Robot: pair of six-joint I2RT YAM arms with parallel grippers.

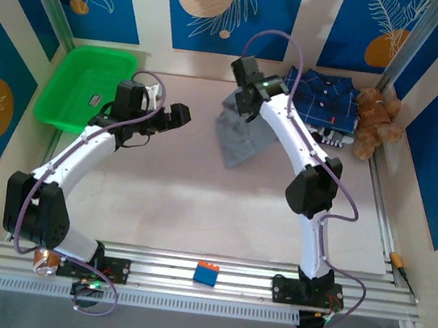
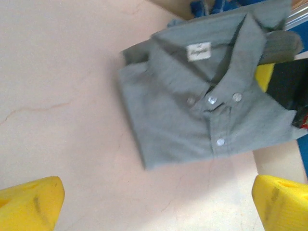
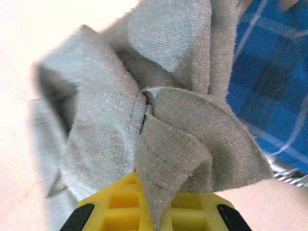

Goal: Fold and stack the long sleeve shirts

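The folded plaid shirt lies between the robot's right gripper and the teddy bear, so the right gripper will swing the grey shirt toward the teddy bear until it is over the plaid shirt, and release it on top.
The folded grey long sleeve shirt (image 1: 242,141) hangs from my right gripper above the back middle of the table, collar and buttons facing my left gripper. My right gripper (image 1: 241,103) is shut on a bunched fold of the grey cloth (image 3: 144,110) at the shirt's far edge; its yellow jaws (image 3: 150,195) pinch the fabric. The navy plaid shirt (image 1: 326,101) lies folded behind, at the back right (image 3: 272,86). My left gripper (image 1: 179,116) hovers open to the left of the grey shirt, its yellow fingers (image 2: 29,202) wide apart over bare table, nothing between them.
A brown teddy bear (image 1: 376,121) sits in the back right corner beside the plaid shirt. A green tray (image 1: 83,84) stands at the back left. A blue brick (image 1: 205,273) rests on the front rail. Walls close in on both sides.
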